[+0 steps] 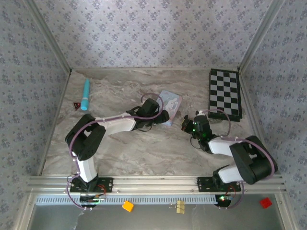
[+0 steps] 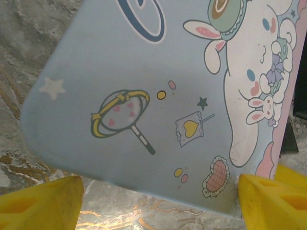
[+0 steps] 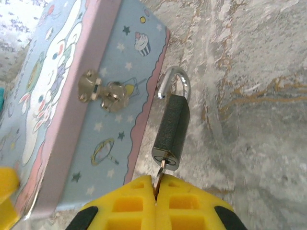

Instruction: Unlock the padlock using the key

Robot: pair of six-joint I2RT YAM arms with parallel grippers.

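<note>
The shackle is already open, so my right gripper will move back past the tin's near edge next. Then it will release the key point(image 3: 160, 173) on the marble there.
The padlock point(image 3: 172, 127) is a small black block with a silvery shackle point(image 3: 178, 79), held up off the marble table by its key in my right gripper, just right of the light-blue cartoon tin point(image 3: 62, 96). One end of the shackle stands free of the body. It is clear of the tin's metal hasp point(image 3: 100, 93). A key point(image 3: 160, 173) sits in the keyhole, and my right gripper point(image 3: 156, 191) is shut on it. My left gripper point(image 2: 158, 201) is open, its yellow fingers point(image 2: 41, 203) spread wide at the near edge of the tin point(image 2: 144, 72). From above, the left gripper point(image 1: 160, 116) and right gripper point(image 1: 188, 123) flank the tin point(image 1: 170, 106).
A black-and-white checkerboard point(image 1: 224, 93) lies at the back right. A light-blue cylinder point(image 1: 86, 94) and a small red-and-black triangular object point(image 1: 76, 105) sit at the back left. Patterned walls close in three sides of the table.
</note>
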